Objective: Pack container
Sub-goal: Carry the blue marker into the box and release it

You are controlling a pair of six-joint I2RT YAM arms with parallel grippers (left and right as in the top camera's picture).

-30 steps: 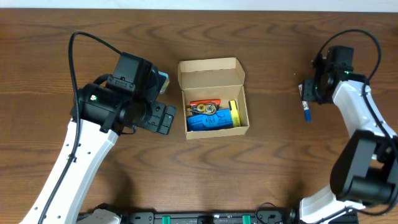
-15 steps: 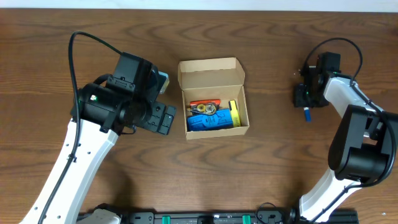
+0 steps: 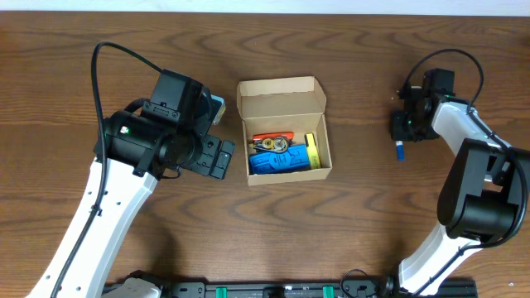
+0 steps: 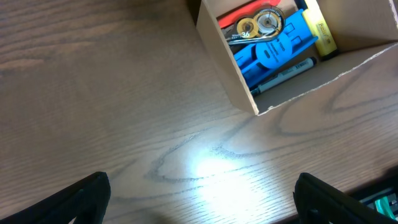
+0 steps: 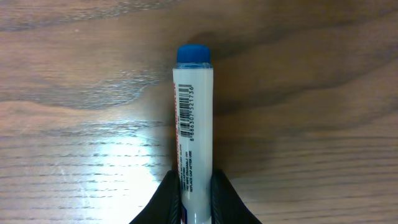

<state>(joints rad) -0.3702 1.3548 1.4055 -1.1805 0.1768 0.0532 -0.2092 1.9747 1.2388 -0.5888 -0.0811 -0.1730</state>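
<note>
The marker goes up first with my right gripper next, swings across with a turn, then comes down over the red item to get into the open container.
The tan cardboard container stands open at the table's middle, its flap lid folded back. It holds a blue item, a yellow highlighter, a red item and round metal pieces, also seen in the left wrist view. My right gripper at the far right is shut on a white marker with a blue cap, which points toward the near edge of the table; the marker also shows in the overhead view. My left gripper is open and empty, just left of the container; its fingers hover over bare wood.
The brown wooden table spreads around the container. A light-coloured strip runs along the table's far edge. The arm bases sit at the near edge.
My right gripper has moved a little left and closed on the marker, which has shifted with it. The left arm has not moved.
</note>
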